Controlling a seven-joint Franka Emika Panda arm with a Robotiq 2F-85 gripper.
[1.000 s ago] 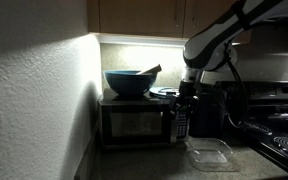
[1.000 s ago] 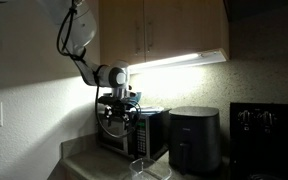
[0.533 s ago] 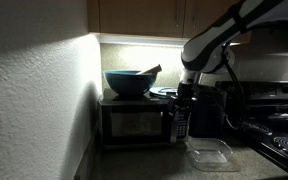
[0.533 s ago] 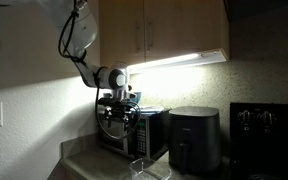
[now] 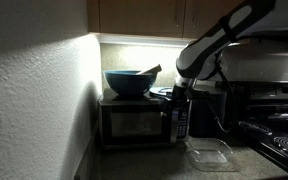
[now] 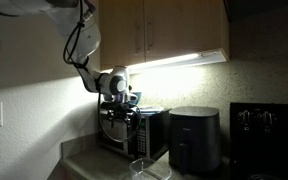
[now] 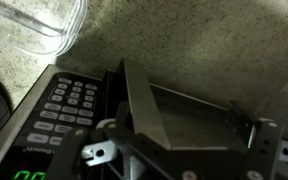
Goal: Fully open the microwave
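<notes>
The shut door's pale handle [image 7: 144, 105] already stands between the open fingers. The gripper shifts slightly toward the button panel [image 7: 64, 105] and closes on that handle next.
The microwave [image 5: 134, 122] is a dark box with a glass door, standing on the counter under the lit cabinet; it also shows from the side [image 6: 134, 132]. My gripper [image 5: 180, 98] hangs at the microwave's front right corner, by the button panel [image 7: 64, 105]. In the wrist view my gripper [image 7: 184, 118] is open, fingers wide apart. The shut door's pale handle [image 7: 142, 98] stands out beside the panel, between the fingers. I cannot tell whether a finger touches it.
A blue bowl [image 5: 129, 82] with a utensil sits on top of the microwave. A clear plastic container [image 5: 209, 153] lies on the counter in front. A black air fryer [image 6: 194, 140] and the stove [image 6: 269, 122] stand beside it. A wall closes one side.
The arm has swung a little, its elbow shifting sideways toward the microwave. The gripper stays at the microwave's front corner and stays open.
</notes>
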